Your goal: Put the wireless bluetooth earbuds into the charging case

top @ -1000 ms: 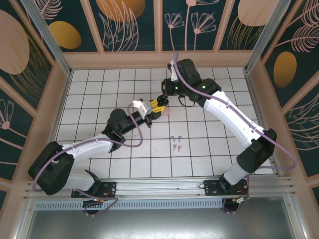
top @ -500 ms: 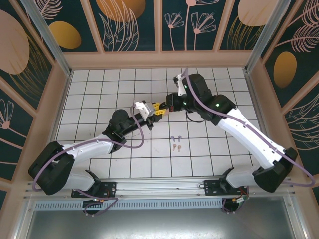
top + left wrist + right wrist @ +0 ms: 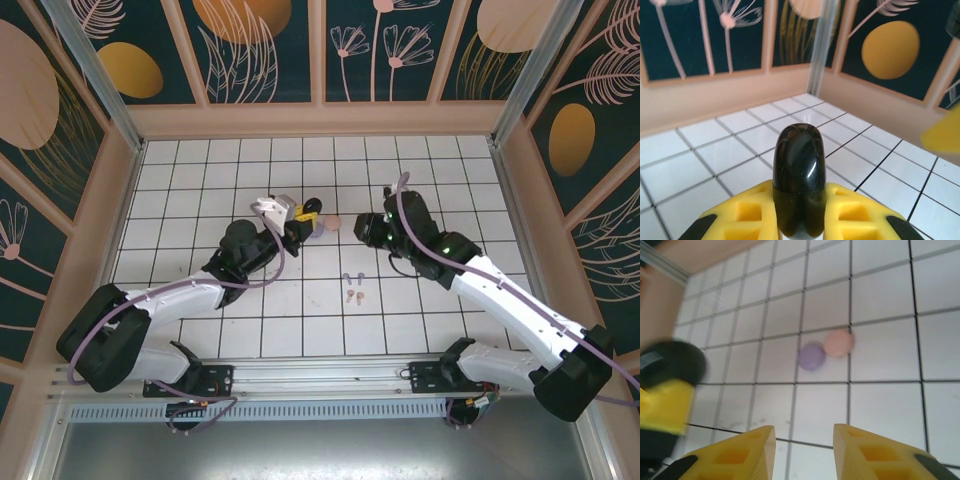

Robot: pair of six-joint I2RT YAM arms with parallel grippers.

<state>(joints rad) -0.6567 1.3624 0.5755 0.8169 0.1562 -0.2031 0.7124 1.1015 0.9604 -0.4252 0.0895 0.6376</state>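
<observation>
My left gripper draws away from the lavender case (image 3: 812,356) next, since that lies close. Then it tips downward and lowers the black case onto open tiles for release.
My left gripper (image 3: 799,200) is shut on a glossy black charging case (image 3: 799,165), which stands up between the yellow fingers (image 3: 740,215) with its lid closed. From above, that gripper (image 3: 302,213) hovers over the mid-table tiles. A lavender case (image 3: 812,356) and a pink case (image 3: 838,342) lie touching on the tiles just beside it, both closed. My right gripper (image 3: 804,432) is open and holds nothing; it hangs to the right of those cases (image 3: 362,228). Lavender earbuds (image 3: 352,277) and pink earbuds (image 3: 355,296) lie loose on the tiles nearer the arm bases.
Wooden walls (image 3: 320,120) with dark floral panels enclose the white tiled floor (image 3: 200,180) on three sides. A metal rail (image 3: 320,375) runs along the near edge. The left gripper's yellow finger (image 3: 665,400) shows blurred at the left of the right wrist view.
The right gripper has pulled away from the left gripper, toward the near edge and to the right, and its jaws have opened. The left gripper has shifted slightly left with the black case.
</observation>
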